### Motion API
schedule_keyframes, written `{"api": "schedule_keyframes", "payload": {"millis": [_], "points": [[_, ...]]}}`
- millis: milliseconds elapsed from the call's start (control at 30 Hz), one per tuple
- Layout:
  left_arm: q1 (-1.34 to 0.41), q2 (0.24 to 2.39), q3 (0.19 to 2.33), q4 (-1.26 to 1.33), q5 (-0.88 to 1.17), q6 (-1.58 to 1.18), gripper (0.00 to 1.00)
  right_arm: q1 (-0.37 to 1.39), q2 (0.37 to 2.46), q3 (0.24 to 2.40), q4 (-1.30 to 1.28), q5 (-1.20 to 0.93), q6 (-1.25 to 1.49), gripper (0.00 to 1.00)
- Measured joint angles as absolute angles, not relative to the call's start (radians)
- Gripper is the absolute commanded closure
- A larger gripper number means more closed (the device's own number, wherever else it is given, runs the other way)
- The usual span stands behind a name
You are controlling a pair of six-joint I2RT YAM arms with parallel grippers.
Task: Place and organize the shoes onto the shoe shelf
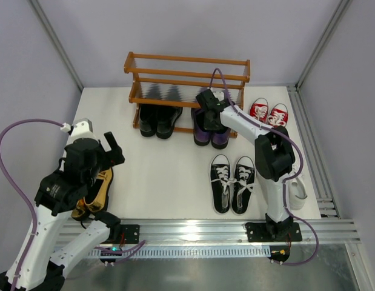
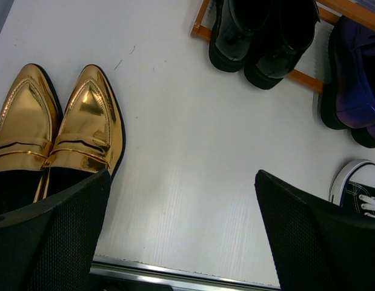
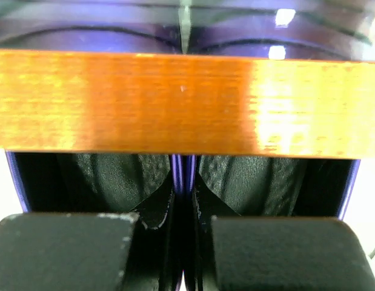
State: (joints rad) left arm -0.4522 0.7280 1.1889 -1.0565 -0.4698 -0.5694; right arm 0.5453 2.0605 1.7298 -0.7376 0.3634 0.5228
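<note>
The shoe shelf's lowest level is outward of my right gripper. My right gripper should next slide the purple loafers outward, deeper onto that level, and then let them go.
The orange-brown shoe shelf stands at the back. Glossy black dress shoes sit on its lowest tier at the left, and purple loafers beside them. My right gripper is shut on the purple loafers, pinching their two inner walls together just in front of a shelf rail. My left gripper is open and empty above the table, with the gold loafers at its left. The gold loafers lie partly under the left arm.
Red sneakers with white toes stand right of the shelf. Black-and-white sneakers sit at the front centre-right. A white sneaker shows behind the right arm. A metal rail runs along the near edge.
</note>
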Motion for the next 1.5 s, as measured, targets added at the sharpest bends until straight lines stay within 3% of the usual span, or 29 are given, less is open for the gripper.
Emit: {"api": "schedule_keyframes", "payload": {"millis": [267, 1167, 1267, 1300, 1333, 1433, 1500], "points": [[-0.452, 0.728, 1.189, -1.062, -0.466, -0.569, 0.0, 0.554, 2.024, 1.652, -0.641, 0.394, 0.454, 0.96], [-0.452, 0.728, 1.211, -1.095, -0.459, -0.569, 0.0, 0.526, 2.053, 1.681, -0.548, 0.355, 0.474, 0.96], [-0.452, 0.728, 1.211, -1.098, -0.459, -0.569, 0.0, 0.525, 2.056, 1.687, -0.554, 0.356, 0.477, 0.8], [-0.452, 0.728, 1.211, -1.098, -0.459, -0.569, 0.0, 0.525, 2.056, 1.687, -0.552, 0.357, 0.481, 0.66], [-0.452, 0.728, 1.211, -1.098, -0.459, -0.569, 0.0, 0.525, 2.056, 1.689, -0.537, 0.363, 0.488, 0.6], [-0.452, 0.728, 1.211, -1.098, -0.456, -0.57, 0.0, 0.523, 2.055, 1.703, -0.492, 0.372, 0.496, 0.49], [-0.452, 0.728, 1.211, -1.098, -0.451, -0.57, 0.0, 0.523, 2.049, 1.704, -0.479, 0.371, 0.505, 0.48]]}}
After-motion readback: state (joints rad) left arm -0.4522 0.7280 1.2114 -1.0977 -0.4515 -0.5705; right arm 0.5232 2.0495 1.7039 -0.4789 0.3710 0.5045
